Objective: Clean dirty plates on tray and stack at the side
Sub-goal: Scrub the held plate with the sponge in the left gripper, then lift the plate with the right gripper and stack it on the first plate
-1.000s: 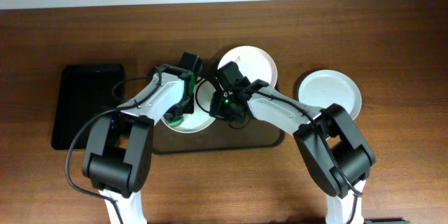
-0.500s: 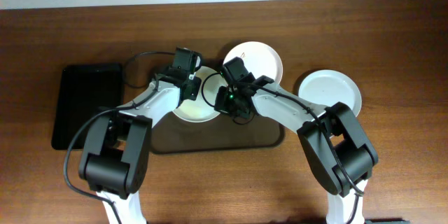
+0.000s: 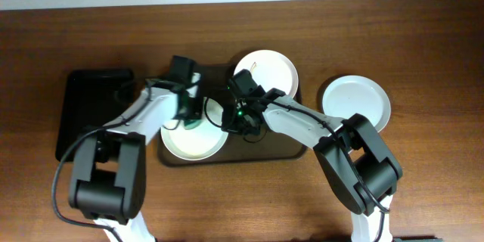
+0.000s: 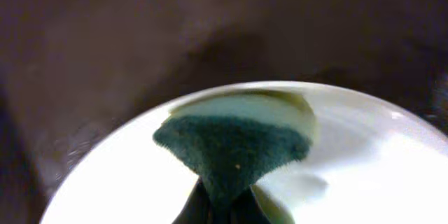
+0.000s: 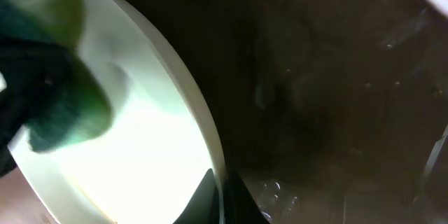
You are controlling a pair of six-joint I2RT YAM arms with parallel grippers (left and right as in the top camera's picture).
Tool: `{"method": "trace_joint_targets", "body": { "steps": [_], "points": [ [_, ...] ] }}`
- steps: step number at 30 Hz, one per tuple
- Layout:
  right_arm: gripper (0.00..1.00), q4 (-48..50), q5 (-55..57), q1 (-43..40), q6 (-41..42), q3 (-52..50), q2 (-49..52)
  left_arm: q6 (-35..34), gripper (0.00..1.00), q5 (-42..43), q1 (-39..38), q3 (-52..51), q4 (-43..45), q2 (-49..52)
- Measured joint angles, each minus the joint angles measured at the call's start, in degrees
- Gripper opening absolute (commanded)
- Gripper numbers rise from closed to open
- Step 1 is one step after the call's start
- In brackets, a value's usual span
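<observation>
Next, my right gripper rises with the plate, carries it past the tray and lowers it onto the third white plate (image 3: 356, 106), as that one lies at the side.
A white plate (image 3: 193, 140) sits at the left of the dark-brown tray (image 3: 280, 150). My left gripper (image 3: 190, 113) is shut on a green sponge (image 4: 234, 136) and presses it onto this plate (image 4: 364, 161). My right gripper (image 3: 231, 117) is shut on the plate's right rim (image 5: 203, 129); the sponge (image 5: 56, 105) shows at the left of the right wrist view. A second white plate (image 3: 266, 70) with a thin brown mark lies at the tray's back. A third white plate (image 3: 355, 102) lies on the table, right of the tray.
A smaller black rectangular tray (image 3: 91, 113) lies at the left of the table. The dark tray floor (image 5: 336, 91) right of the held plate shows wet drops. Bare wooden table lies in front of and behind the tray.
The held plate has slid a little toward the tray's left front. My left gripper with the sponge moved left and back along it. The right gripper kept its hold on the rim.
</observation>
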Motion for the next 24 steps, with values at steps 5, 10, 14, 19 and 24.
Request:
{"method": "trace_joint_targets", "body": {
  "steps": [5, 10, 14, 19, 24],
  "points": [
    [0.04, 0.5, -0.8, 0.0, 0.0, 0.0, 0.1, -2.2, 0.01, 7.7, 9.1, 3.1, -8.2, 0.5],
    [0.04, 0.1, -0.7, -0.2, 0.0, 0.0, 0.1, 4.3, 0.01, 15.8, 9.6, 7.2, -26.6, 1.4],
    [0.04, -0.3, -1.0, -0.3, -0.5, 0.0, 0.1, 7.8, 0.00, 17.2, 9.6, 20.7, -35.4, 1.9],
    [0.04, -22.3, 7.6, -1.5, -6.3, 9.7, -0.5, 7.8, 0.00, 12.2, 9.7, 28.2, -26.1, 1.9],
    [0.04, -39.6, 30.9, 0.5, -10.6, 19.8, -7.1, 7.7, 0.00, 9.9, 9.7, 28.2, -23.6, 1.9]
  ]
}}
